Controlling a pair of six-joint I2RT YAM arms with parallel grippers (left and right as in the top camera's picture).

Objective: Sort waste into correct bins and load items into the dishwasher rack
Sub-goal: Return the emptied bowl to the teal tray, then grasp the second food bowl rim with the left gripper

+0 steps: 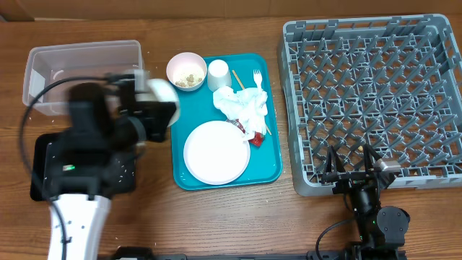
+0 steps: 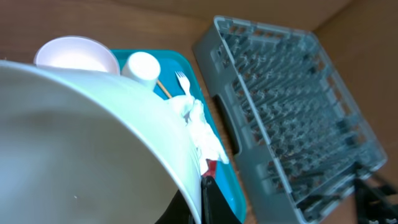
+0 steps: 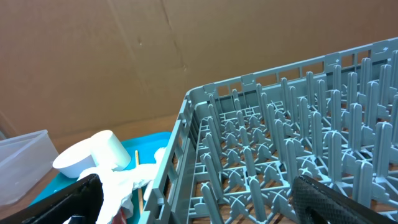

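I will next swing my left gripper over the gap between the second bowl and the plate and lower the small white bowl there, as bare teal tray shows.
My left gripper (image 1: pixel 155 108) is shut on the rim of a small white bowl (image 1: pixel 162 94), held above the table between the clear tub (image 1: pixel 83 50) and the teal tray (image 1: pixel 268 115). The bowl (image 2: pixel 81 143) fills the left wrist view, its rim clamped in the jaws (image 2: pixel 202 196). On the teal tray lie a second bowl with pale scraps (image 1: pixel 186 71), the cup (image 1: pixel 218 74), the fork (image 1: pixel 257 78), the wooden stick (image 1: pixel 237 78), the napkin (image 1: pixel 242 105), the red wrapper (image 1: pixel 254 137) and the plate (image 1: pixel 216 152). My right gripper (image 1: pixel 354 170) is open and empty at the front edge of the rack (image 1: pixel 375 101). No carrot is in view.
The black tray (image 1: pixel 40 170) lies under my left arm, in front of the tub. The rack (image 3: pixel 280 143) holds nothing. In the right wrist view the napkin (image 3: pixel 124 183) and the tub corner (image 3: pixel 18 168) show to the left of the rack wall.
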